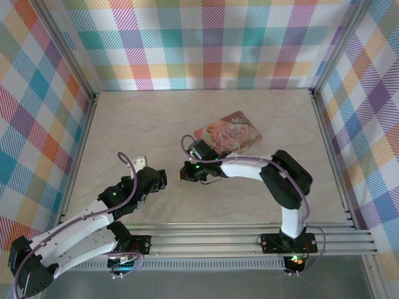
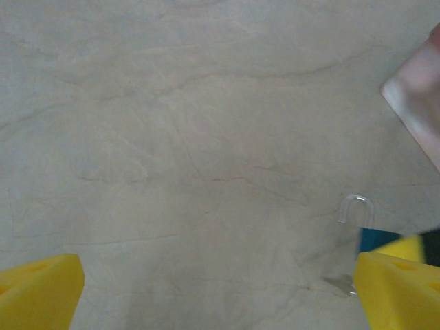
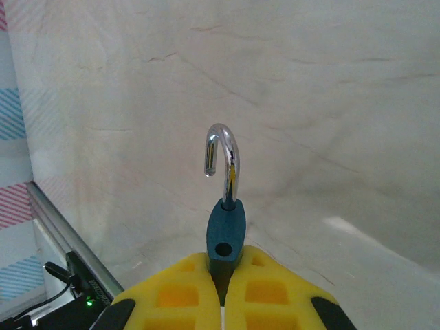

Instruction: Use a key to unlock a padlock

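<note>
My right gripper draws back toward the metal bar, lowers to the bare tabletop there and releases the padlock next, because its shackle stands open.
My right gripper is shut on the padlock, its yellow pads pinching the small blue body. The metal shackle stands hooked open: its free end is out of the body and the empty hole shows. In the left wrist view the padlock sits at the right edge, just past my right fingertip. My left gripper is open over bare table with nothing between its fingers. In the top view it faces the right gripper closely. A small shiny bit lies by the finger; whether it is the key I cannot tell.
A pink picture-printed box lies flat just behind the right gripper, and its corner shows in the left wrist view. Checked walls close in the table's left, back and right sides. A metal rail runs along the near edge.
</note>
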Motion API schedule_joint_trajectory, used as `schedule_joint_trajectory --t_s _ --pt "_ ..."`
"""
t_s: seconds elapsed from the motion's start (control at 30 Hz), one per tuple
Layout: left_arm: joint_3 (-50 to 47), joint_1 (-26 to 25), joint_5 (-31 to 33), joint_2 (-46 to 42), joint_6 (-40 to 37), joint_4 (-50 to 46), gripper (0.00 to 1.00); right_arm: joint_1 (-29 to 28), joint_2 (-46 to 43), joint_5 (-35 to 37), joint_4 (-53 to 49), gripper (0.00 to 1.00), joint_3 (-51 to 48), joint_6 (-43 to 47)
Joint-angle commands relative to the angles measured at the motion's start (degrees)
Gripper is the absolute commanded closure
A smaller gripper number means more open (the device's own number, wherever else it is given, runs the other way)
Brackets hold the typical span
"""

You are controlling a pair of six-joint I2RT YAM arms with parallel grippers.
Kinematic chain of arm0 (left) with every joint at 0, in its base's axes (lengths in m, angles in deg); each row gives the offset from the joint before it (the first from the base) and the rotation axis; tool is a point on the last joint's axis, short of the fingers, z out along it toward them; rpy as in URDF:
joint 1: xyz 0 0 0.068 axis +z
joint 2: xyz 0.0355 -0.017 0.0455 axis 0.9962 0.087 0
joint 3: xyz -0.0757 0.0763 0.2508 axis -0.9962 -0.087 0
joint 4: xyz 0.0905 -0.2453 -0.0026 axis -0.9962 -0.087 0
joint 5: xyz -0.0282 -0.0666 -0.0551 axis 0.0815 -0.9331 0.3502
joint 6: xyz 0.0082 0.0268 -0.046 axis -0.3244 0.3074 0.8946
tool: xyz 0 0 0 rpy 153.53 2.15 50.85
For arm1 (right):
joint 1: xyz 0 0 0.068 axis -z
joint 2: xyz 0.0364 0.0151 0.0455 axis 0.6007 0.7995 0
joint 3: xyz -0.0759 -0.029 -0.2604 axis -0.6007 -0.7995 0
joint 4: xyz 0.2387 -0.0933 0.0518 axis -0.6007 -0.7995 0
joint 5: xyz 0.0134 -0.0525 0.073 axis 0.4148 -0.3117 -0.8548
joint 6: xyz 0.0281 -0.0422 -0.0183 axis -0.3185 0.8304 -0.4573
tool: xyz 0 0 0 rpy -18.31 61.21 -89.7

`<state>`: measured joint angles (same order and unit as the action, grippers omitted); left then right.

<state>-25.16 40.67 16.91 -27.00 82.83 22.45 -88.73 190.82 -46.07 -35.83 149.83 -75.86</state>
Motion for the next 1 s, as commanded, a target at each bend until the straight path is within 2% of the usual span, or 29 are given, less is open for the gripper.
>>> schedule_joint_trajectory --t_s 0.0,0.23,0.47,0.6,0.87,0.97 --pt "-1.4 0.7 -0.1 -2.0 2.2 -4.2 0.00 -2.7 3.4 -3.8 2.9 1.00 4.0 -2.2" --pt "-3.3 0.9 2.0 -5.7 4.1 -6.2 0.00 -7.3 8.7 -7.8 8.2 1.00 4.4 -6.8" --pt "-3.5 1.2 3.4 -7.1 4.3 -5.4 0.00 -11.9 11.1 -8.6 8.4 0.99 4.7 -8.9" --pt "-3.5 1.3 3.1 -6.6 4.4 -5.2 0.00 -11.9 9.8 -6.3 6.0 0.91 5.1 -7.8" --pt "-4.1 1.3 2.8 -6.8 5.6 -5.9 0.00 -12.0 7.4 -3.9 7.3 0.65 2.6 -8.1" --pt "-4.1 1.3 2.4 -7.0 5.3 -6.0 0.00 -12.0 4.8 -1.5 7.2 0.60 1.0 -7.6"
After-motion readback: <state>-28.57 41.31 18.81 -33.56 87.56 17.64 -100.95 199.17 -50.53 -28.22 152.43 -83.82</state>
